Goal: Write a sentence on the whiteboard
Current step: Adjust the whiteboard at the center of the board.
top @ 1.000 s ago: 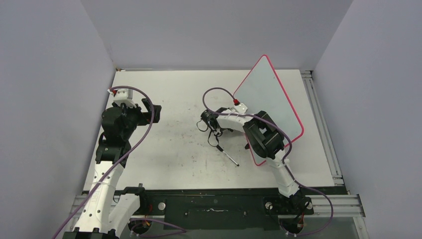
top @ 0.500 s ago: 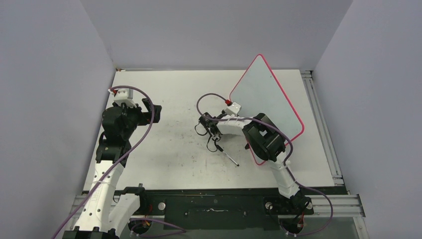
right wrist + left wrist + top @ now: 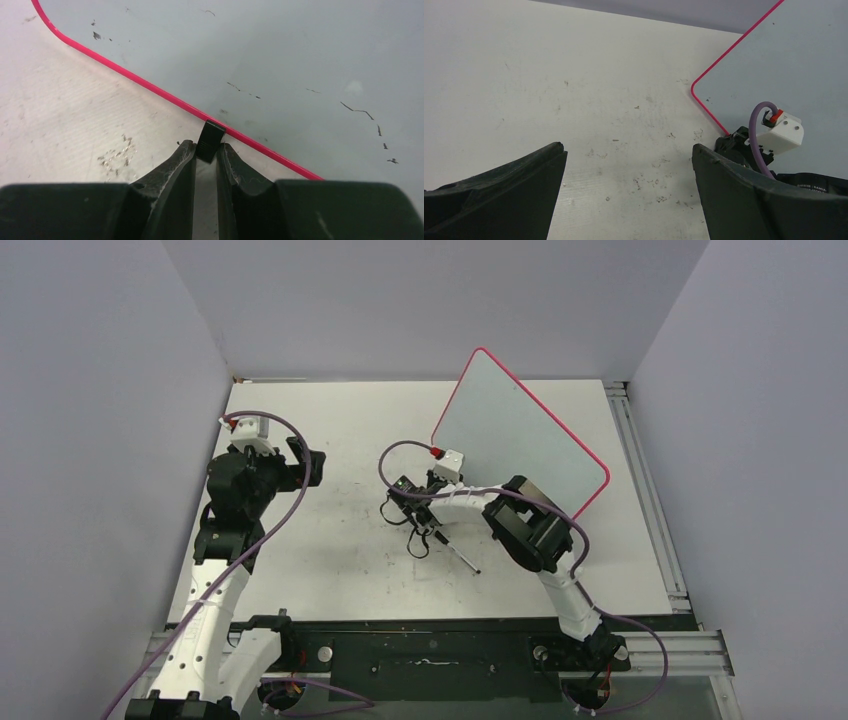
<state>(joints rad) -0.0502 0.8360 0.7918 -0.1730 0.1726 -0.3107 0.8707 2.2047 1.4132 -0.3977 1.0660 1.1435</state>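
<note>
The whiteboard is crooked, so my right gripper will next pull the whiteboard's black foot back toward the scuffed tabletop beside the pen [image 3: 462, 558] and let go of it there.
The whiteboard [image 3: 520, 430], pale grey with a red-pink rim, lies at the right back of the table; it also shows in the left wrist view [image 3: 784, 60] and the right wrist view [image 3: 280, 50]. No written sentence shows on it, only a few small black flecks. My right gripper [image 3: 437, 473] [image 3: 206, 145] is shut on a small black foot [image 3: 210, 135] at the board's near-left rim. A thin pen [image 3: 462, 558] lies on the table just in front of that gripper. My left gripper [image 3: 305, 465] [image 3: 626, 147] is open and empty above the table, to the left.
The white table [image 3: 340, 540] has scuff marks. Grey walls stand on the left, back and right. A metal rail [image 3: 650, 500] runs along the table's right edge. Purple cables loop from both wrists.
My right gripper has moved left with the board's foot in it. The whiteboard has swung with it, its far corner shifting left. The left arm and the pen have not moved.
</note>
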